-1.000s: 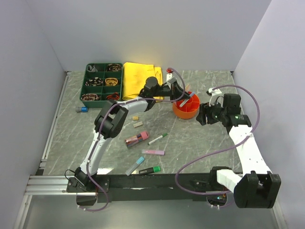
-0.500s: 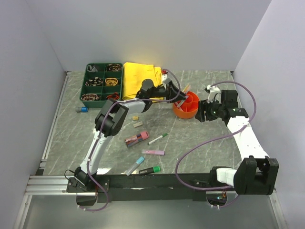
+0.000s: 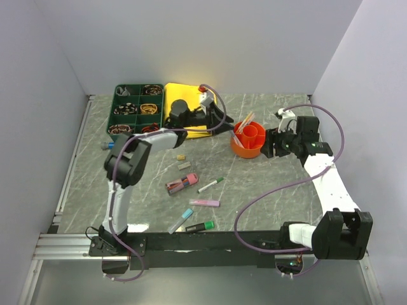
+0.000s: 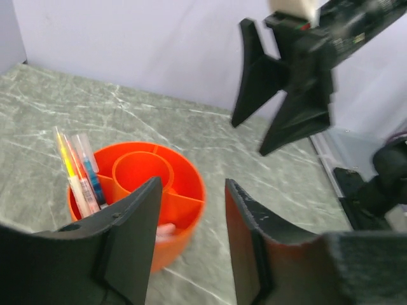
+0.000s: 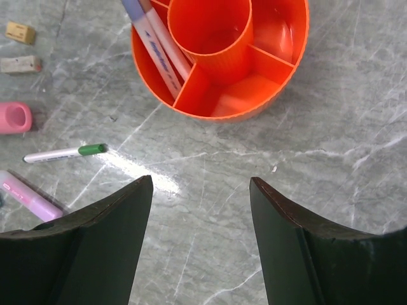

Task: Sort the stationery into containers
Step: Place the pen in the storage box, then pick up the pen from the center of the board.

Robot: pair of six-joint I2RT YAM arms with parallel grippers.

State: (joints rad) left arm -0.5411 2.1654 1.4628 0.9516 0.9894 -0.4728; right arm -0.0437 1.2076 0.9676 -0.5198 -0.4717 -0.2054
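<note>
The white pen's green end (image 3: pixel 220 180) lies clear of the pink case. My left gripper will come back from the pot (image 3: pixel 248 140) next, tilt down and lower over that end.
The round orange pot (image 3: pixel 248 140) (image 4: pixel 166 194) (image 5: pixel 254 82) stands right of centre, with pens (image 3: pixel 245 121) (image 4: pixel 79 173) (image 5: pixel 154 42) leaning in its left compartment. My left gripper (image 3: pixel 220 118) (image 4: pixel 192 184) is open and empty, just left of the pot. My right gripper (image 3: pixel 271 143) (image 5: pixel 201 181) hovers open and empty on the pot's right side. Loose stationery lies on the table: a green-tipped white pen (image 3: pixel 210 185) (image 5: pixel 64 153), a pink marker (image 3: pixel 205 203) (image 5: pixel 25 190), a pink case (image 3: pixel 182 184) and a green-black marker (image 3: pixel 200 226). The dark green tray (image 3: pixel 137 110) sits back left.
A folded yellow cloth (image 3: pixel 184 100) lies between the tray and my left arm. Two small beige bits (image 3: pixel 182 161) (image 5: pixel 20 48) rest left of the pot, a blue-tipped pen (image 3: pixel 180 220) lies near the front edge and a blue piece (image 3: pixel 109 145) sits below the tray. Walls close three sides.
My left gripper has opened and pulled back leftward from over the pot, leaving a pen standing in it. The right gripper has edged a little closer to the pot.
</note>
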